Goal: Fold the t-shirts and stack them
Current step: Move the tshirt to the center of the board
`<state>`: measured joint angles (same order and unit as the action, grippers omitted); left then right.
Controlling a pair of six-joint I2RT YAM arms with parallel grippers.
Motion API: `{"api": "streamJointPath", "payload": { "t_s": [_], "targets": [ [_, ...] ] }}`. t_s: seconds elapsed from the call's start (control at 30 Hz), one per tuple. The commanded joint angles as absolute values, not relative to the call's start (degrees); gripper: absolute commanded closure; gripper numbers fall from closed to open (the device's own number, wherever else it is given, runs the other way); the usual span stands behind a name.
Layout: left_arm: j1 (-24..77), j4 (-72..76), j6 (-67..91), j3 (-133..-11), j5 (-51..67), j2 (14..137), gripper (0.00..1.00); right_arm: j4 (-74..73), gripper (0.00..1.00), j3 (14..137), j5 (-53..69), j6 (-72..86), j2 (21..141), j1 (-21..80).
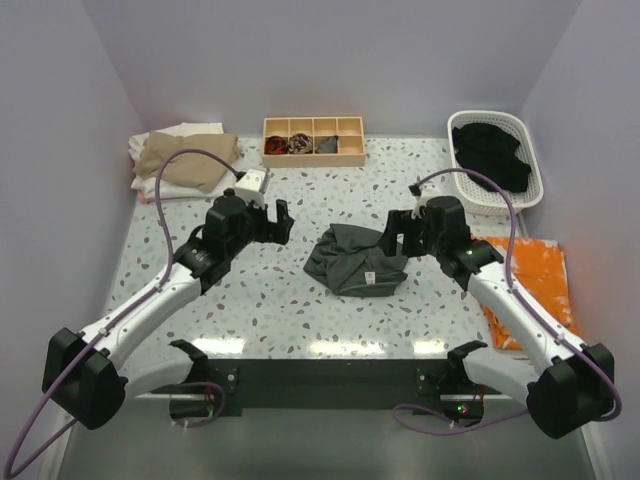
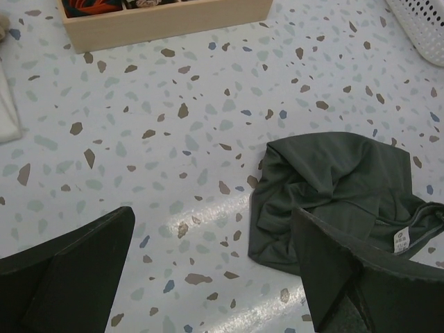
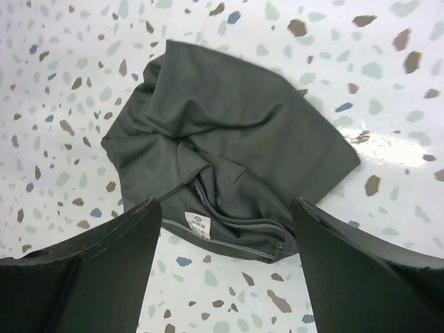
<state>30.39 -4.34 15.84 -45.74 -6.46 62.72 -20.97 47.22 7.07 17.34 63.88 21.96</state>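
Observation:
The bunched corner near the white label gets my right gripper next, which moves down and back onto it, since that stitched end juts out toward bare table.
A dark charcoal-grey t-shirt (image 1: 356, 261) lies crumpled in a heap at the middle of the table, its white label (image 3: 196, 223) facing up. My right gripper (image 1: 393, 236) hovers at the heap's right edge. In the right wrist view that gripper (image 3: 225, 207) is open, its fingers straddling the shirt's (image 3: 236, 132) near hem without gripping it. My left gripper (image 1: 283, 220) is open to the left of the heap. In the left wrist view it (image 2: 214, 225) stands over bare table, and the shirt (image 2: 333, 184) lies by its right finger (image 2: 347, 270). Tan and white t-shirts (image 1: 183, 160) are piled at the back left.
A wooden compartment box (image 1: 313, 141) with small fabric bundles stands at the back centre. At the back right, a white basket (image 1: 522, 130) holds black cloth (image 1: 492, 152). An orange cloth (image 1: 532, 283) lies along the right edge.

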Motion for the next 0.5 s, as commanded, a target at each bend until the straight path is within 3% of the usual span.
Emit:
{"api": "streamJointPath", "payload": {
  "t_s": [0.0, 0.17, 0.47],
  "targets": [
    [30.23, -2.03, 14.42, -46.14, -1.43, 66.17, 0.00, -25.65, 0.20, 47.20, -0.97, 17.14, 60.64, 21.88],
    [30.32, 2.89, 14.32, -46.23, 8.60, 72.58, 0.00, -28.30, 0.23, 45.18, 2.81, 20.99, 63.37, 21.97],
    [30.67, 5.80, 15.82, -50.27, 13.53, 86.39, 0.00, -26.89, 0.22, 37.01, 1.95, 30.93, 61.79, 21.88]
  ]
}}
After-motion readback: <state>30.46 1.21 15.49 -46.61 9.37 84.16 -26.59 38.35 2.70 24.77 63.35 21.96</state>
